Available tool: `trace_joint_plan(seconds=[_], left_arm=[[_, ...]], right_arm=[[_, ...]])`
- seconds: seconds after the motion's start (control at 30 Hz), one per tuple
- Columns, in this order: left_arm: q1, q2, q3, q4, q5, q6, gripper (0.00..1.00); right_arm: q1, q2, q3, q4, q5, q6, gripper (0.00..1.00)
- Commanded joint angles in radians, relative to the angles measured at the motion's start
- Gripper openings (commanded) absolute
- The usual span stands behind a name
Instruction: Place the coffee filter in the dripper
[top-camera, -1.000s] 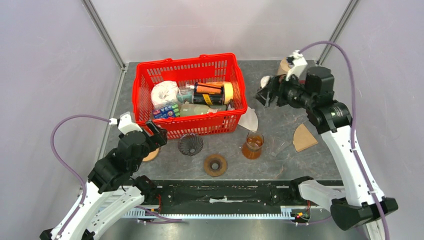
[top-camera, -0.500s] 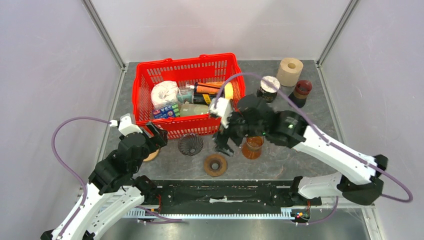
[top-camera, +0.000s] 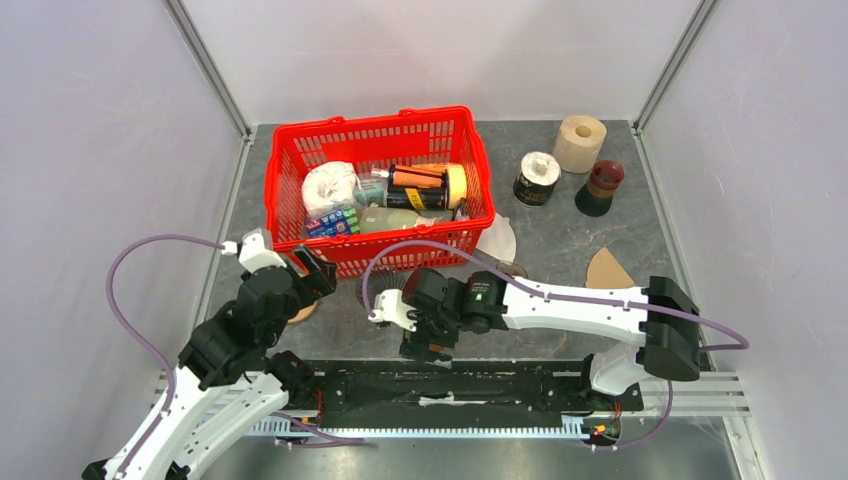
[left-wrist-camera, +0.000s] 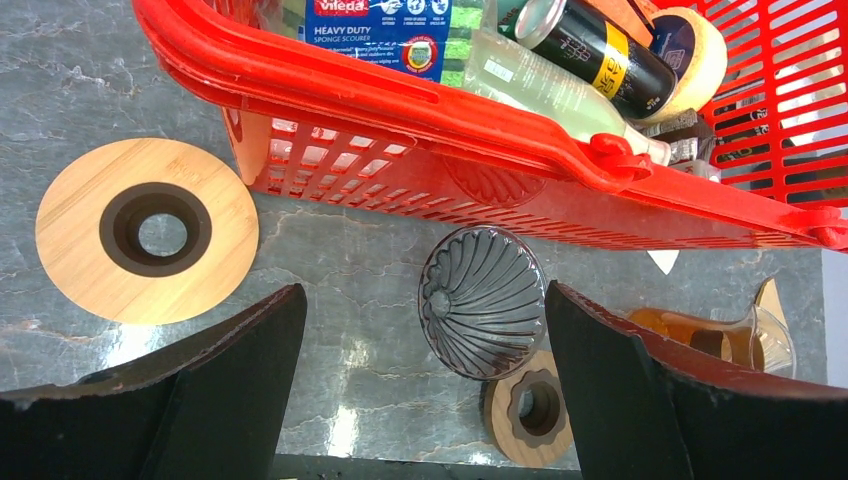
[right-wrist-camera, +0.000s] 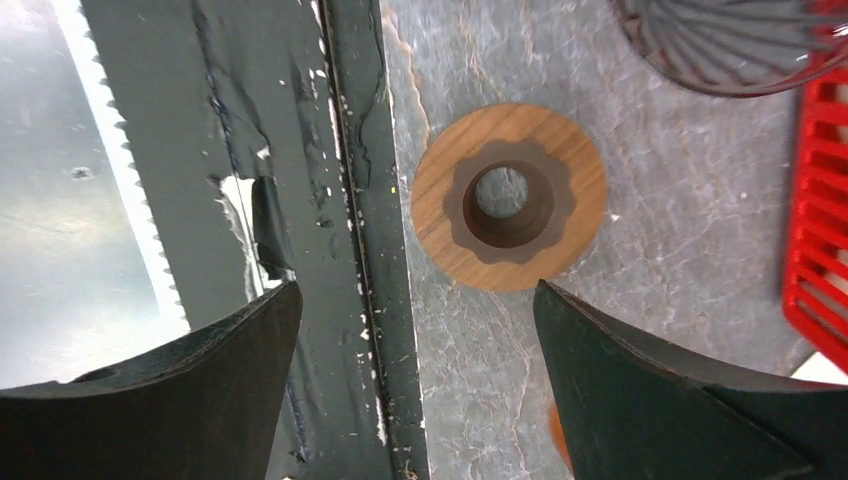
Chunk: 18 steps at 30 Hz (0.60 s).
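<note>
My right gripper comes down to straddle the wooden ring's rim (right-wrist-camera: 436, 226) by the table's front edge next, one finger inside, since the ring's hole leaves room for a finger.
The dripper (left-wrist-camera: 483, 300), a dark ribbed glass cone, lies on the table in front of the red basket; it also shows in the top view (top-camera: 383, 288) and at the right wrist view's top edge (right-wrist-camera: 730, 40). A brown paper filter (top-camera: 606, 270) lies at the right. A white filter (top-camera: 497, 238) lies by the basket's right corner. My left gripper (left-wrist-camera: 425, 300) is open and empty, above the dripper (top-camera: 315, 272). My right gripper (right-wrist-camera: 415, 300) is open and empty, low over the wooden ring (right-wrist-camera: 508, 197) at the table's front edge (top-camera: 420, 340).
The red basket (top-camera: 380, 190) holds bottles and packets. A wooden disc with a hole (left-wrist-camera: 147, 230) lies left of the dripper. A glass of amber liquid (left-wrist-camera: 740, 340) stands right of it. A jar (top-camera: 537, 178), paper roll (top-camera: 580, 143) and dark bottle (top-camera: 602, 187) stand back right.
My right arm has swung from the back right, across the middle, down to the front edge over the wooden ring. The left arm has stayed put.
</note>
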Motion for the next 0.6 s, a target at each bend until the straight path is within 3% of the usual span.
trace_joint_plan(seconds=[0.0,0.17,0.57], left_arm=[[0.007,-0.018,-0.011,-0.001,-0.007,-0.037,0.95],[0.006,-0.043,-0.024,-0.001,-0.003,-0.040,0.95],[0.006,-0.057,-0.045,0.012,0.009,-0.043,0.95]], right_arm=[[0.003,0.025,-0.081,0.124,0.019,-0.051,0.92],[0.004,0.063,-0.155,0.219,0.052,-0.070,0.85],[0.003,0.108,-0.221,0.349,0.035,-0.081,0.83]])
